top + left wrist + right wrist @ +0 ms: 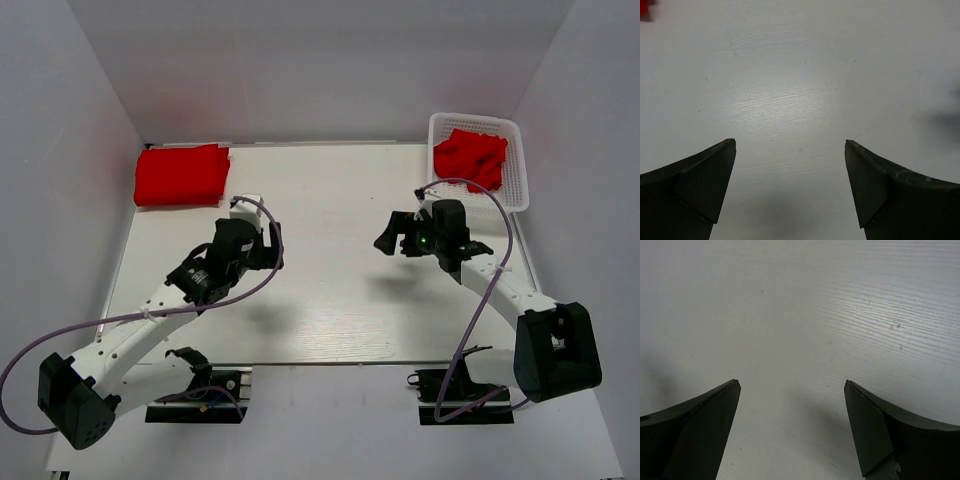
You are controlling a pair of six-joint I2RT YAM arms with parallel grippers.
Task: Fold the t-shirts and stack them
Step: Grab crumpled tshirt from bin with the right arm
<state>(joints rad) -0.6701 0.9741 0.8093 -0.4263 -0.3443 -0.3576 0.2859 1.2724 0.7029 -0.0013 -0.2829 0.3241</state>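
I should next move my right gripper outward, over the rim of the white mesh basket and down onto the shirt's fold [470, 159].
A folded red t-shirt stack [182, 175] lies at the table's far left corner; a sliver of it shows in the top left corner of the left wrist view [644, 7]. A crumpled red t-shirt [470, 158] lies in the white mesh basket [519, 175] at the far right. My left gripper [252, 212] is open and empty over bare table, to the near right of the stack; its jaws stand wide apart in the left wrist view [790, 142]. My right gripper [392, 232] is open and empty, pointing left, to the near left of the basket; it shows over bare table in the right wrist view [792, 382].
White walls enclose the table [330, 290] at the back and on both sides. Purple cables loop off both arms. The arm bases are clamped at the near edge.
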